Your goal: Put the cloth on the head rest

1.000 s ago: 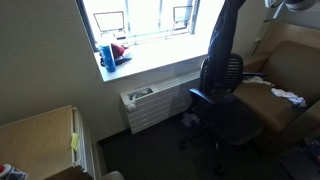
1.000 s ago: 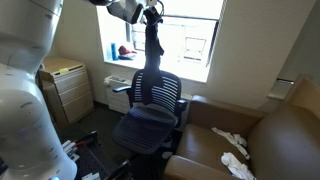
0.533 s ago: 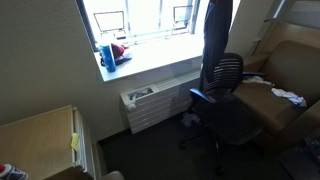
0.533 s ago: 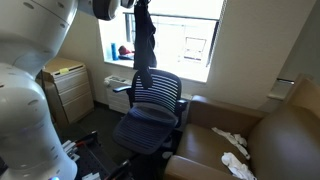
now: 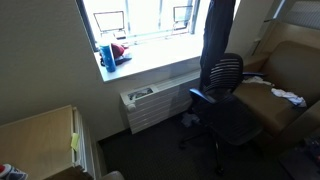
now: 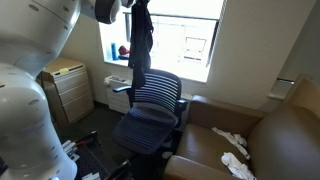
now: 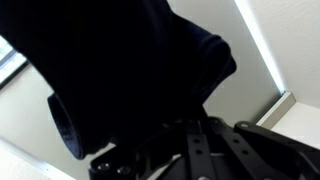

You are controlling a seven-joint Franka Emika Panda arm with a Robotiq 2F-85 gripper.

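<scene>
My gripper moves the cloth outward, over the middle of the chair back's top edge [image 6: 157, 71], and releases it next, since the cloth's lower end now dangles to one side.
A dark navy cloth [image 6: 142, 45] hangs long and limp from my gripper [image 6: 132, 6] at the top edge of an exterior view. Its lower end dangles beside the top of the black office chair's back [image 6: 158, 92]. In an exterior view the cloth [image 5: 217, 35] hangs above the chair's head rest edge [image 5: 228, 62]. In the wrist view the cloth [image 7: 130, 70] fills most of the picture, bunched in front of the fingers [image 7: 185, 135]. The gripper is shut on the cloth.
A brown leather sofa [image 6: 260, 140] with white cloths [image 6: 232, 140] stands by the chair. A window sill [image 5: 130, 62] holds a blue cup [image 5: 106, 55]. A radiator [image 5: 155, 105] and a wooden cabinet [image 6: 68, 85] are nearby.
The gripper has carried the cloth sideways and upward, out of the frame's top; the cloth has swung from the middle of the chair back toward its edge.
</scene>
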